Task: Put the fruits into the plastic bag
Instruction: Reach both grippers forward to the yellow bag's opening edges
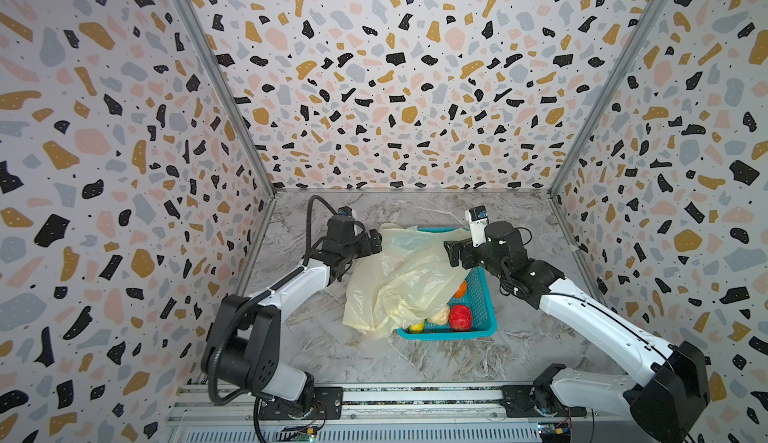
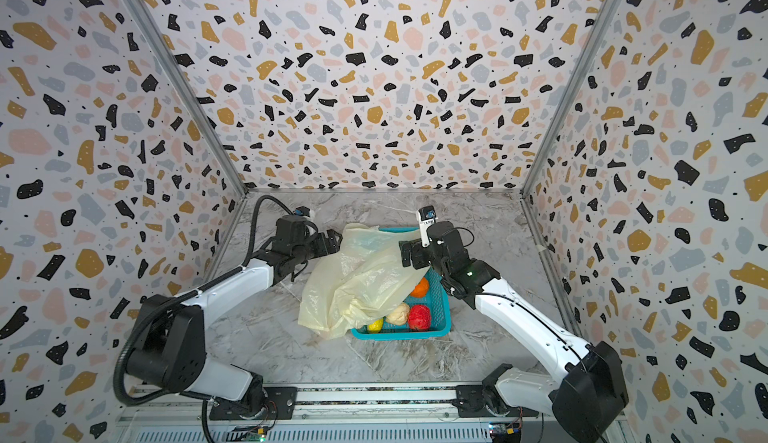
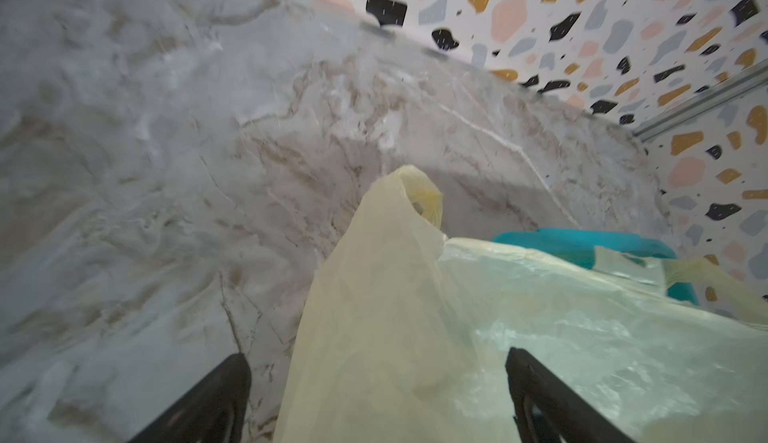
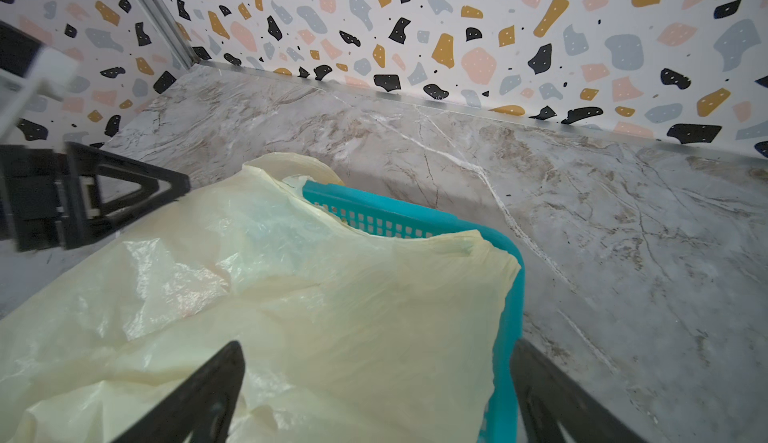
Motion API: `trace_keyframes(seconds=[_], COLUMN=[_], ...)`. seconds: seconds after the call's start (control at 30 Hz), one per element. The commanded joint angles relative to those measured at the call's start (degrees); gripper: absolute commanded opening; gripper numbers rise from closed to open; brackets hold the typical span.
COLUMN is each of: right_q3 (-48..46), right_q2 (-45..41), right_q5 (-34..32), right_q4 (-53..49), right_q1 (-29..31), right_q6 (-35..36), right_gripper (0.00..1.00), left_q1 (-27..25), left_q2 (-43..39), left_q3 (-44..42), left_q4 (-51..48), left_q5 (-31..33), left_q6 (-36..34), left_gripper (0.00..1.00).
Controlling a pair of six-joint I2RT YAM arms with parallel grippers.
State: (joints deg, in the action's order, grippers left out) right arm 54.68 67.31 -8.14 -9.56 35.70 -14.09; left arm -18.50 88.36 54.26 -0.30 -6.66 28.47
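Note:
My left gripper will next move gently toward the basket [image 1: 484,312] and onto the bag's bunched far edge [image 1: 385,247] ahead of its fingers, since film shows between my fingers.
The pale-yellow plastic bag [image 1: 399,278] [image 2: 357,278] lies crumpled over the left and far part of a teal basket [image 1: 484,312]. Showing in the basket are a bumpy red ball [image 1: 460,317] [image 2: 419,317], a cream fruit [image 1: 439,315], a yellow one [image 1: 417,327] and an orange [image 1: 460,289], the last two half under the bag. My left gripper [image 1: 375,240] [image 3: 376,355] is open at the bag's far left edge, film [image 3: 395,316] between its jaws. My right gripper [image 1: 451,254] [image 4: 378,345] is open over the bag [image 4: 332,316] and the basket rim [image 4: 509,337].
The basket [image 2: 441,316] stands on the marble tabletop [image 1: 374,357], right of centre. Patterned walls close in the left, far and right sides. The arm bases sit on a rail [image 1: 415,395] along the near edge. The left gripper's finger [image 4: 137,189] shows in the right wrist view.

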Motion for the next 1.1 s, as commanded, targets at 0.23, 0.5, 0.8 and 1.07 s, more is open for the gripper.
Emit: trace_keyframes(seconds=[0.23,0.5,0.8,1.07], right_q3=[-4.1,-2.7,-0.4,-0.8], right_q2=[-7.7,-9.6,-13.4,-15.8], right_q5=[-3.4,-2.7,10.2,31.0], right_q4=[-5.0,-6.1,-2.5,4.9], right_q1=[0.0,0.1,0.2,1.1], right_q6=[-0.3,-0.2,3.8,6.6], right_gripper=[0.99,0.98,0.98,0.94], left_q1=[-2.8,-6.9,-8.8,-8.7], left_q2=[4.4,-8.2,-32.5,-41.5], left_q3=[4.0,3.2,-6.1,-8.2], left_q4=[-3.3,-0.8,2.3,-4.0], left_q5=[-11.7,-5.2,-6.7,-12.1], left_q6=[-4.6,-14.7,-36.8,-45.7], left_gripper=[0.12,0.00,0.00,0.00])
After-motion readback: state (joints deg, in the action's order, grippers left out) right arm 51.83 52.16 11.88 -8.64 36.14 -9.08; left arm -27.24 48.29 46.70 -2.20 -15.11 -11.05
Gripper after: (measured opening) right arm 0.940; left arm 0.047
